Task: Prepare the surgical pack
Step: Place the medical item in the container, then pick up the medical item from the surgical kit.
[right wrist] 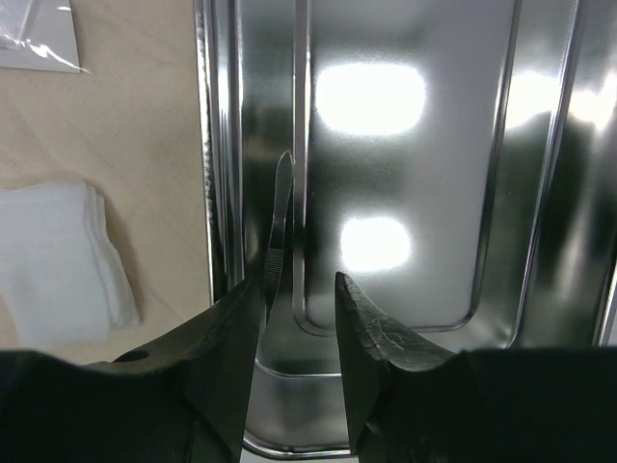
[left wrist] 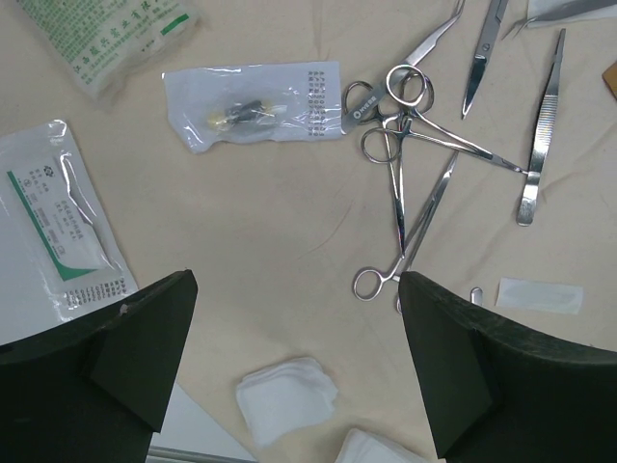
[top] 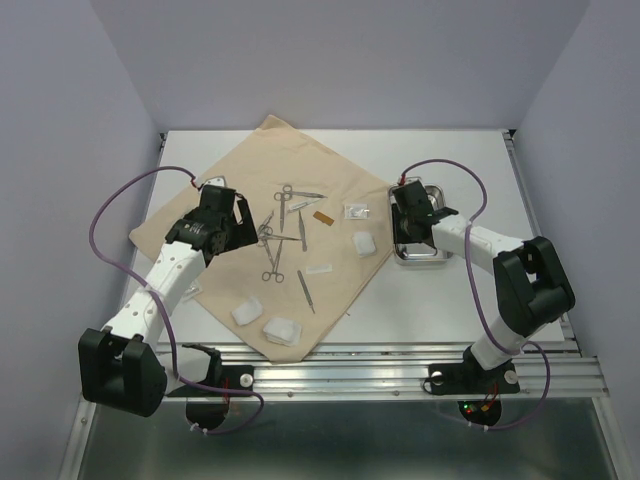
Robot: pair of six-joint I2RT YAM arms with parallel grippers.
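Note:
The right gripper lifts from the tray next, moves back across the cloth and lowers onto the slim scalpel [top: 306, 291] beside the white strip, still outside the tray.
A beige cloth [top: 250, 180] lies spread on the table. On it lie silver scissors and clamps [top: 272, 250] and white gauze pads [top: 247, 311] [top: 363, 244]. My left gripper [left wrist: 299, 328] hangs open above the cloth [left wrist: 241, 231], with a gauze pad [left wrist: 286, 397] below the gap and the clamps [left wrist: 400, 193] ahead to the right. Over the steel tray [top: 420, 258], my right gripper [right wrist: 297, 289] has its jaws parted. Slim forceps [right wrist: 279, 227] lie in the tray [right wrist: 405, 145] along its left wall, their end against my left finger [right wrist: 227, 328].
Sealed packets [left wrist: 255, 104] [left wrist: 58, 217] lie on the cloth ahead of my left gripper. A gauze pad [right wrist: 58, 260] sits on the cloth just left of the tray. Straight tweezers [left wrist: 542, 125] lie near the middle of the cloth.

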